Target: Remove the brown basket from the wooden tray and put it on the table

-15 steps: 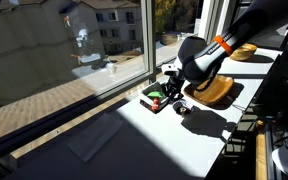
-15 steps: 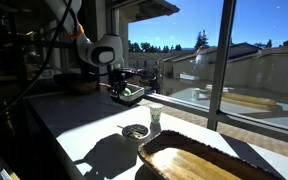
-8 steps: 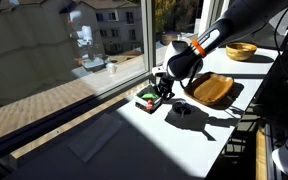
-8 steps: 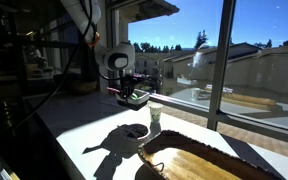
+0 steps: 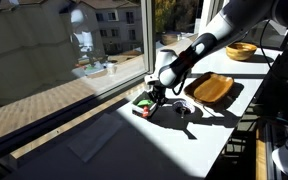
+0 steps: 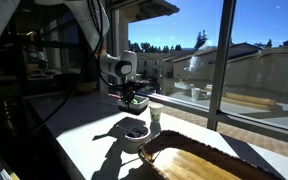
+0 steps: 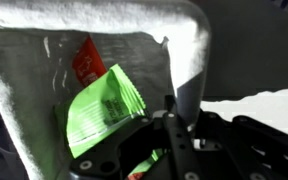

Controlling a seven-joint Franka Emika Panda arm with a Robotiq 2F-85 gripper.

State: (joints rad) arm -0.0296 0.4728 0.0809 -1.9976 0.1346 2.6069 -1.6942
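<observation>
I need to lower my gripper a little toward the white table beneath the basket next and release the basket's rim. The basket already hangs clear of the wooden tray (image 5: 212, 88).
My gripper (image 5: 153, 92) is shut on the rim of the grey basket (image 5: 142, 103) and holds it low over the white table (image 5: 189, 140), clear of the wooden tray (image 5: 212, 88). The basket does not touch the table. In the other exterior view the gripper (image 6: 132, 92) and basket (image 6: 134, 103) are beyond the tray (image 6: 209, 160), which fills the foreground. In the wrist view a finger (image 7: 176, 105) clamps the wall of the basket (image 7: 34, 110), which holds green packets (image 7: 104, 105) and a red packet (image 7: 87, 60).
A round tan bowl (image 5: 242, 50) sits at the far end of the table. A small cup (image 6: 155, 116) and a dark round dish (image 6: 134, 131) stand between basket and tray. The window glass (image 5: 74, 60) runs along the table's edge beside the basket.
The gripper has carried the basket away from the wooden tray along the table and lowered it. The arm is stretched out further.
</observation>
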